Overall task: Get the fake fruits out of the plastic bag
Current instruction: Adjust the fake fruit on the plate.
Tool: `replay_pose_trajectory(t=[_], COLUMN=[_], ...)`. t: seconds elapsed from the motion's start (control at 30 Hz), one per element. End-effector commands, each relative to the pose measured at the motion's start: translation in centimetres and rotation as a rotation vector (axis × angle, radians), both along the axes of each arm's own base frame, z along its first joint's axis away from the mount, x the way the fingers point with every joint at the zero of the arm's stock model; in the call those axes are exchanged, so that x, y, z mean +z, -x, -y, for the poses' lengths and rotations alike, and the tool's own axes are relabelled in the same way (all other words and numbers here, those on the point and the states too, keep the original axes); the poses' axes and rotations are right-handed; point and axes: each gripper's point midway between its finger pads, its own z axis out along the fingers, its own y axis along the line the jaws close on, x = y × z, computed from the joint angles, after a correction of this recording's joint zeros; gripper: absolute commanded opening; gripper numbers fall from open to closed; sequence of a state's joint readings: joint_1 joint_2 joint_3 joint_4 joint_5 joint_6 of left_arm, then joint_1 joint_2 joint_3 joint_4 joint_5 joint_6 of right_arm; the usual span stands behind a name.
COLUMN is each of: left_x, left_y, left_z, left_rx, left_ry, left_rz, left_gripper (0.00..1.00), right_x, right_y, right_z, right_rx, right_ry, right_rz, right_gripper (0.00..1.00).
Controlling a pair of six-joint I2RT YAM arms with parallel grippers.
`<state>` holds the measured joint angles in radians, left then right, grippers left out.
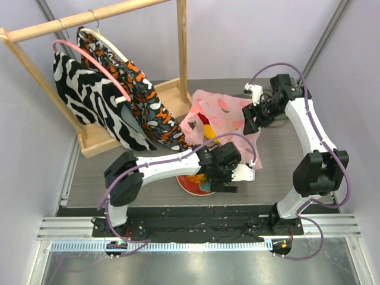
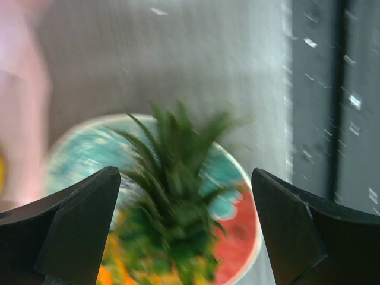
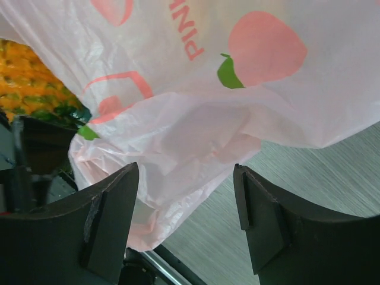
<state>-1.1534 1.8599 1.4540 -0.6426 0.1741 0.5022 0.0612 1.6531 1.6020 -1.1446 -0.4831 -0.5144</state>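
Note:
My left gripper needs to move slightly outward next and close its fingers on the pineapple's green top (image 2: 178, 172), because the leaves stand between its wide-open fingers, over the plate (image 2: 237, 237).
The pink plastic bag (image 1: 221, 108) with its peach print lies at the table's middle back, and something yellow (image 1: 209, 129) shows inside its mouth. My left gripper (image 1: 224, 180) hangs over the red-and-teal plate (image 1: 189, 186). In the left wrist view its jaws (image 2: 185, 178) are wide open, with the pineapple (image 2: 178, 208), green crown up, between them over the plate (image 2: 237, 237); the view is blurred. My right gripper (image 1: 250, 123) is at the bag's right side. Its jaws (image 3: 185, 172) are open and empty above a loose fold of the bag (image 3: 196, 136). The pineapple's orange body (image 3: 27, 71) shows at that view's left edge.
A wooden clothes rack (image 1: 89, 142) with zebra-print and orange patterned garments (image 1: 119, 101) stands at the back left. A black rail (image 1: 196, 214) runs along the table's near edge. Grey walls close in on both sides.

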Motion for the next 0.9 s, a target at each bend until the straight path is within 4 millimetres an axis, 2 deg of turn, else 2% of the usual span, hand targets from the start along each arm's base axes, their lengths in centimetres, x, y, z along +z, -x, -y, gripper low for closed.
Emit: replay_pose_trajectory(t=[0.0, 0.07, 0.13, 0.17, 0.27, 0.3, 0.33, 0.37, 0.4, 0.47, 0.5, 0.57, 0.6, 0.63, 0.67, 0.7, 0.73, 0.77, 0.8, 0.83, 0.87], left_x=[1.1, -0.2, -0.6, -0.7, 0.1, 0.4, 0.7, 1.0, 2.4, 4.2, 6.7, 8.2, 9.6, 10.6, 10.8, 14.5, 17.3, 15.2, 18.3, 19.2, 18.2], left_y=[-3.6, -4.9, -5.2, -5.0, -4.0, -3.6, -3.2, -2.9, -2.7, -2.5, -2.5, -2.8, -3.6, -4.0, -4.5, -7.2, -7.7, -8.0, -9.1, -10.1, -10.1], left_z=[3.1, 3.0, 2.7, 2.8, 3.2, 3.1, 3.0, 3.0, 3.0, 2.9, 3.0, 1.8, 2.5, 0.3, -0.5, -0.2, -1.5, -2.9, -3.1, -4.8, -5.4], left_rx=[0.073, 0.089, 0.09, 0.086, 0.061, 0.049, 0.035, 0.041, 0.044, 0.057, 0.075, 0.147, 0.177, 0.218, 0.252, 0.362, 0.414, 0.461, 0.516, 0.608, 0.63], left_ry=[0.043, -0.016, -0.053, -0.056, -0.026, -0.029, -0.027, -0.021, 0.006, 0.05, 0.115, 0.184, 0.29, 0.353, 0.411, 0.602, 0.717, 0.733, 0.894, 0.949, 0.961], left_rz=[0.137, 0.189, 0.193, 0.181, 0.128, 0.112, 0.094, 0.081, 0.078, 0.065, 0.073, 0.047, 0.068, 0.081, 0.095, 0.194, 0.25, 0.276, 0.327, 0.382, 0.391], left_gripper=[0.96, 0.93, 0.82, 0.78, 0.58, 0.38, 0.24, 0.13, 0.02, 0.0, 0.0, 0.0, 0.0, 0.0, 0.0, 0.0, 0.0, 0.0, 0.0, 0.0, 0.0], right_x=[2.1, 2.3, 2.2, 2.3, 2.3, 2.2, 2.2, 2.3, 2.2, 2.0, 2.0, 2.0, 2.0, 1.9, 1.8, 1.5, 1.5, 1.2, 0.8, 0.7, 0.4], right_y=[1.0, 0.9, 0.8, 0.6, 0.4, 0.4, 0.3, 0.1, 0.1, -0.2, -0.3, -0.5, -0.5, -0.5, -0.3, -0.4, -0.3, -0.1, -0.1, -0.2, 0.1], right_z=[-1.2, -1.3, -1.4, -1.4, -1.3, -1.3, -1.3, -1.2, -1.2, -1.1, -1.1, -1.0, -1.0, -0.9, -0.6, -0.4, -0.3, 0.0, 0.3, 0.6, 0.7], right_rx=[0.008, 0.008, 0.006, 0.004, -0.009, -0.009, -0.011, -0.018, -0.023, -0.035, -0.042, -0.042, -0.036, -0.03, -0.03, -0.021, -0.017, -0.017, -0.023, -0.026, -0.024], right_ry=[-0.088, -0.093, -0.102, -0.102, -0.103, -0.104, -0.1, -0.1, -0.098, -0.099, -0.1, -0.095, -0.089, -0.083, -0.065, -0.052, -0.041, -0.028, -0.006, 0.006, 0.016], right_rz=[0.032, 0.04, 0.037, 0.039, 0.034, 0.034, 0.039, 0.044, 0.04, 0.034, 0.029, 0.028, 0.028, 0.024, 0.014, 0.009, 0.006, -0.01, -0.023, -0.027, -0.044], right_gripper=[0.73, 0.73, 0.73, 0.72, 0.73, 0.73, 0.73, 0.73, 0.72, 0.72, 0.73, 0.73, 0.73, 0.72, 0.73, 0.72, 0.73, 0.72, 0.73, 0.73, 0.73])
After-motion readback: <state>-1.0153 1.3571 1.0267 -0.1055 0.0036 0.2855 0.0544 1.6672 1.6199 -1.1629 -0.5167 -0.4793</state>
